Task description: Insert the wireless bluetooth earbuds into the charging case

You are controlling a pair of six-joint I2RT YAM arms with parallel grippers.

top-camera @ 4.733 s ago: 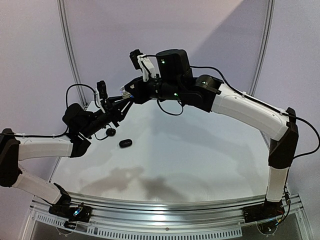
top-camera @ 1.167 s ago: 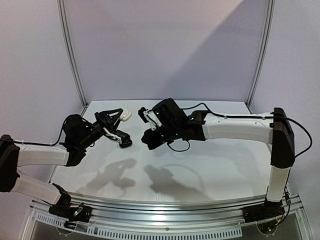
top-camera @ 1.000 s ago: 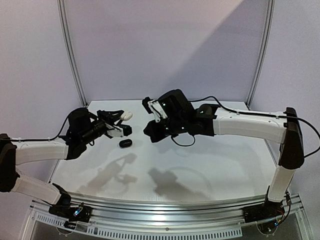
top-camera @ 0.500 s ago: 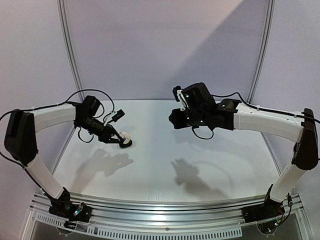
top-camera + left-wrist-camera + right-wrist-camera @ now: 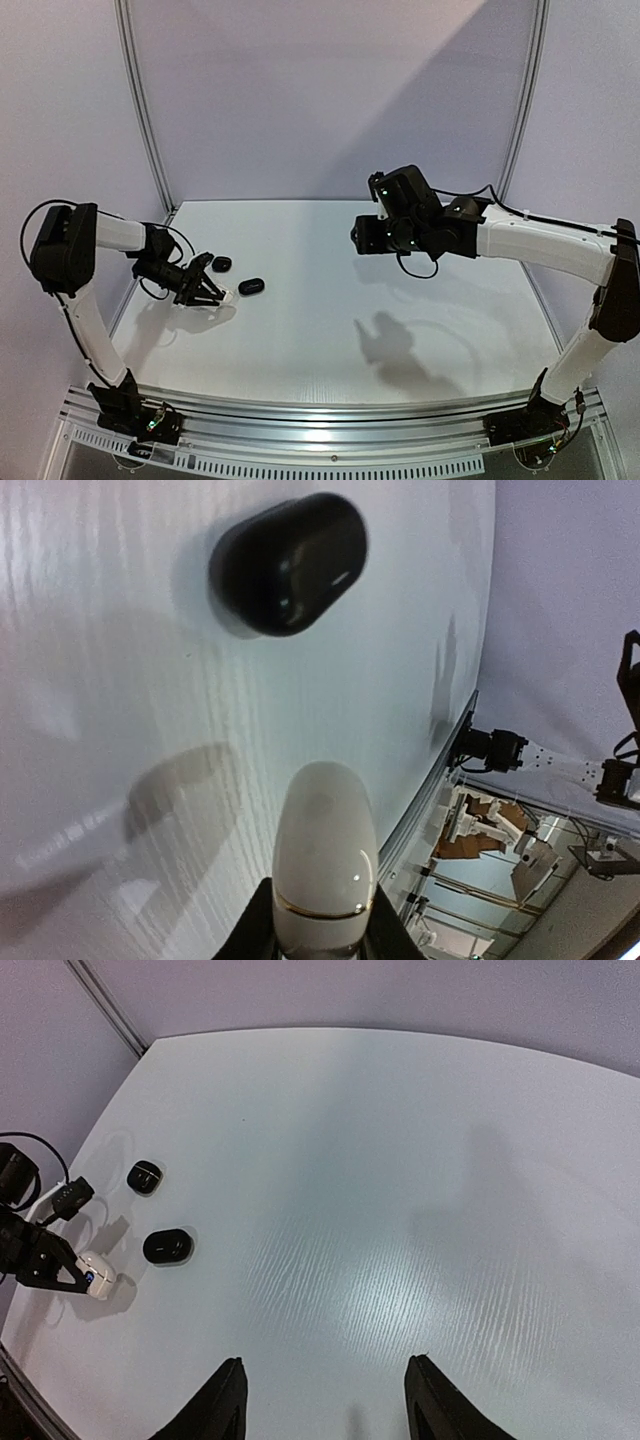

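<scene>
The white charging case's shadow lies apart from it, so my left gripper should next lower to the bare tabletop (image 5: pixel 215 735) beside the black oblong case and release the white charging case (image 5: pixel 325 865).
My left gripper (image 5: pixel 320 925) is shut on a white charging case (image 5: pixel 325 865), closed, with a thin gold seam. It holds the case low over the table's left side (image 5: pixel 229 296), its own place being (image 5: pixel 213 292). A black oblong case (image 5: pixel 288 563) lies closed just beyond it (image 5: pixel 251 286), and a rounder black case (image 5: pixel 221 263) lies further back. My right gripper (image 5: pixel 330 1400) hangs open and empty high over the table's middle right (image 5: pixel 364 240). From there I see the white case (image 5: pixel 97 1276) and both black cases (image 5: pixel 169 1246) (image 5: pixel 145 1176). No earbuds are in view.
The white table (image 5: pixel 330 330) ends in a metal rail (image 5: pixel 320 415) at the front. Slanted frame posts (image 5: pixel 145 110) (image 5: pixel 522 100) stand at the back corners. The left arm's cable (image 5: pixel 40 1165) loops near the table's left edge.
My left arm has swung out to the left and lowered the white case beside the black oblong case. My right arm has drawn back to the right, and its jaws have opened.
</scene>
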